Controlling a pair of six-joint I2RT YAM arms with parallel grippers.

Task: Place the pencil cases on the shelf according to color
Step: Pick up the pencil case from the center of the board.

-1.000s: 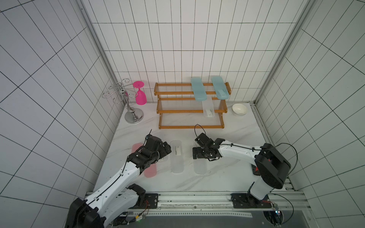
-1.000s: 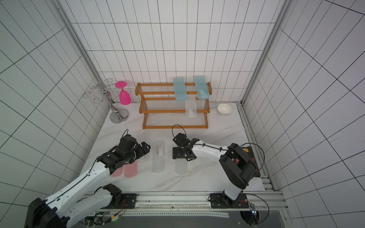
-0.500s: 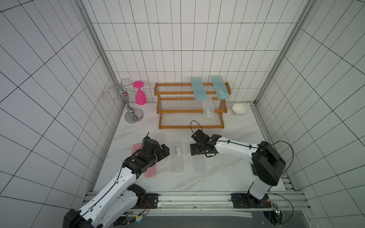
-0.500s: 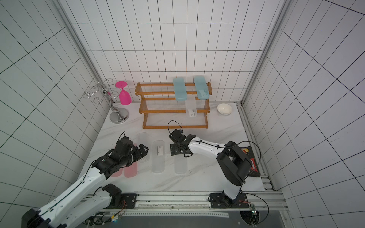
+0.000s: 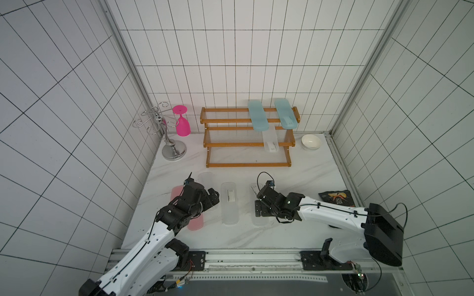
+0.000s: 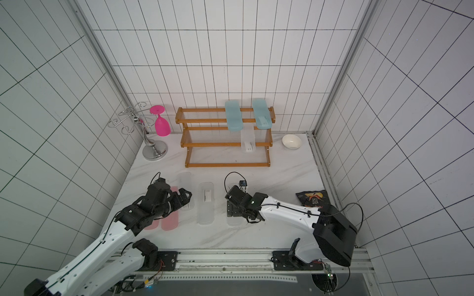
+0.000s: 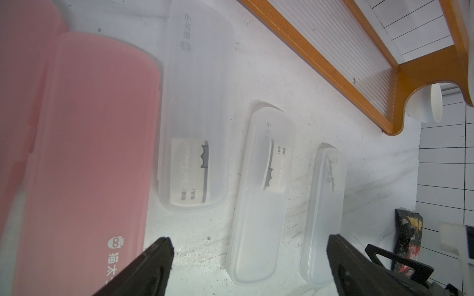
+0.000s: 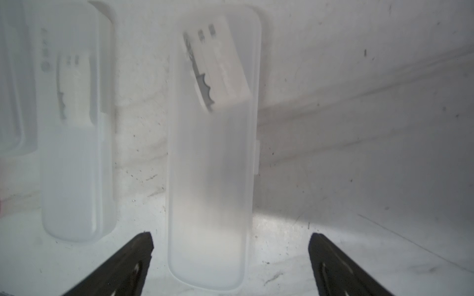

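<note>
The clear case's near end (image 8: 207, 264) lies below and back of my right gripper's open fingers, so the gripper will next lower and draw back to straddle it.
The shelf (image 5: 247, 144) stands at the back. Two light blue pencil cases (image 5: 257, 116) (image 5: 286, 114) lie on its top tier and a clear one (image 5: 270, 139) on the middle tier. On the table lie two pink cases (image 7: 84, 153) (image 5: 196, 223) and three clear ones (image 7: 195, 115) (image 5: 230, 203) (image 8: 210, 153). My left gripper (image 7: 250, 246) hovers open near the pink and clear cases, holding nothing. My right gripper (image 8: 232, 241) is open, its fingers standing on either side of the rightmost clear case's near end without touching it.
A silver wire stand (image 5: 164, 123) with a pink goblet (image 5: 182, 125) hanging on it stands at the back left. A white bowl (image 5: 311, 141) sits right of the shelf. A black snack bag (image 5: 337, 198) lies near the right wall.
The left gripper has drawn back slightly toward the front edge. The right gripper has shifted a little over the rightmost clear case and stays open.
</note>
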